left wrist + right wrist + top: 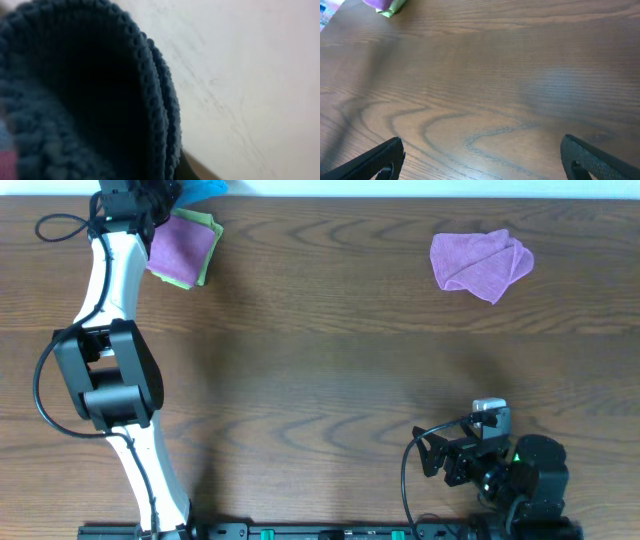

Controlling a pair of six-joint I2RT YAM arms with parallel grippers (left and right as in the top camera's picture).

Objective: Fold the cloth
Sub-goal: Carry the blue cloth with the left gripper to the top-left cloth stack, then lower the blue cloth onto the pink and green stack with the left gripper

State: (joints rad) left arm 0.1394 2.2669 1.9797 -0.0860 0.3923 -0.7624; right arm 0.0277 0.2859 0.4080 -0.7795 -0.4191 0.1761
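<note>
The sky-blue cloth (205, 188) draws back with my left gripper next, comes down onto the folded purple cloth (181, 250), stacked on lime-green, and is released, as the purple lies below and back from it.
The sky-blue cloth (205, 188) shows only as a bunched corner at the table's far left back edge. In the left wrist view the cloth (75, 100) fills the left half, very close to the lens, with its stitched hem running down the middle. My left gripper (150, 198) is stretched out to that corner, right at the cloth. Its fingers are hidden behind the fabric and do not show spread at the frame's sides. My right gripper (480, 165) is open and empty, low over bare wood near the front right (432, 456).
A folded purple cloth (180, 248) lies on a lime-green cloth (208, 225) just below the left gripper. A crumpled purple cloth (480, 262) lies at the back right. A white wall (250, 75) rises behind the table's back edge.
</note>
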